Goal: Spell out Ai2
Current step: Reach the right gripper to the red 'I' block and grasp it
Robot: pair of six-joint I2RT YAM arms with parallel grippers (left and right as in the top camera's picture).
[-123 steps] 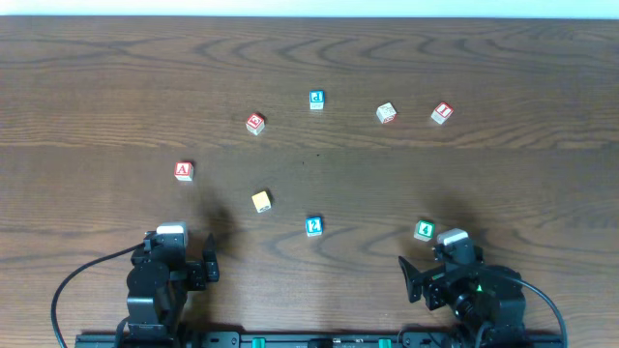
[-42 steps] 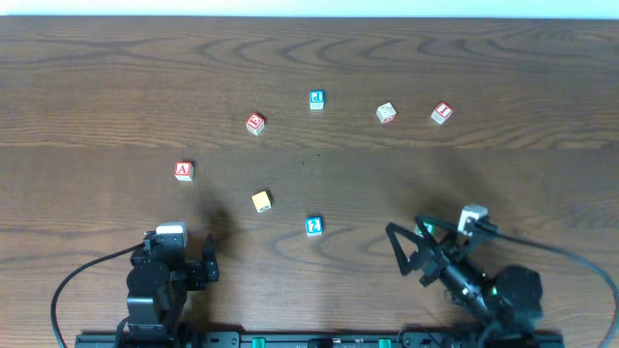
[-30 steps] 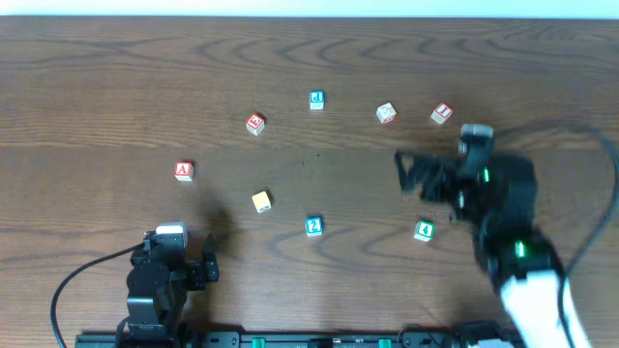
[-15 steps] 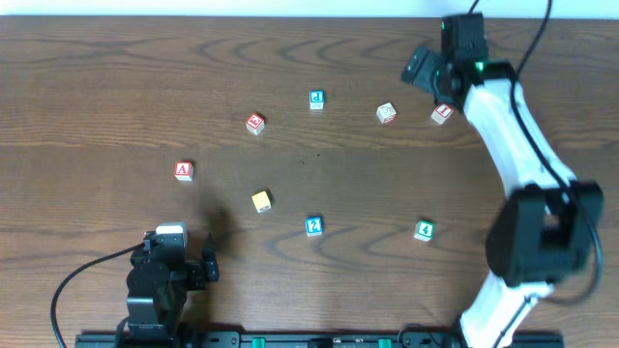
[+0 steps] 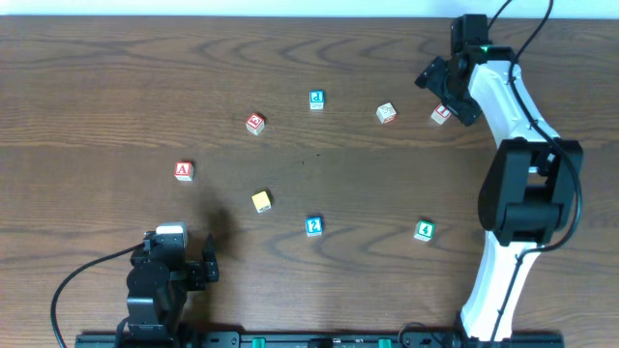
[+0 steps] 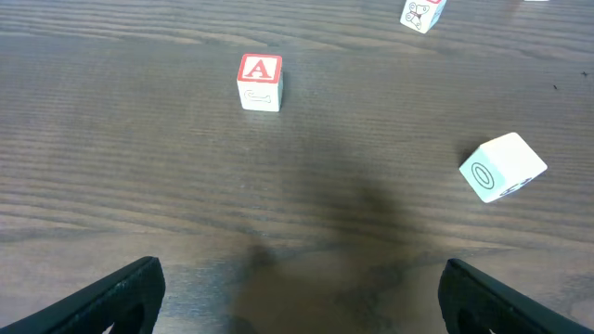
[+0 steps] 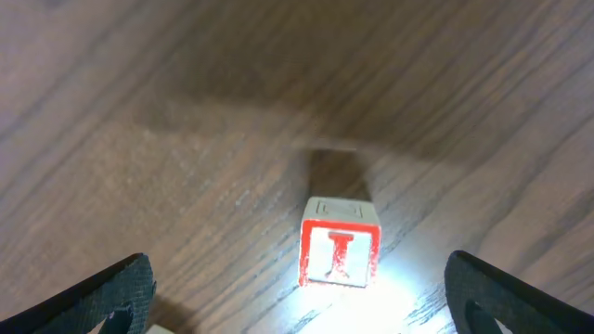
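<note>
My right gripper comes down around the red "I" block [image 5: 442, 113] below next, then closes its fingers on the block's sides.
The red "A" block [image 5: 184, 171] lies left of centre and shows in the left wrist view [image 6: 260, 81]. The blue "2" block [image 5: 313, 226] lies front of centre. The red "I" block [image 5: 442, 113] lies at the far right. My right gripper [image 5: 446, 94] hangs open over it. In the right wrist view the "I" block [image 7: 340, 254] sits between and ahead of the open fingers [image 7: 311, 311], untouched. My left gripper [image 5: 180, 259] rests open and empty at the front left, and its fingers [image 6: 311, 306] frame bare wood.
Other blocks are scattered: a red one [image 5: 255, 123], a blue one [image 5: 316, 100], a white-red one [image 5: 386, 113] beside the "I", a yellow one [image 5: 261, 201] and a green one [image 5: 424, 230]. The yellow one shows a ring mark in the left wrist view [image 6: 502, 167].
My right arm swung from the front right across the green block to the far right and now hangs over the "I" block. The left arm and all blocks have not moved.
</note>
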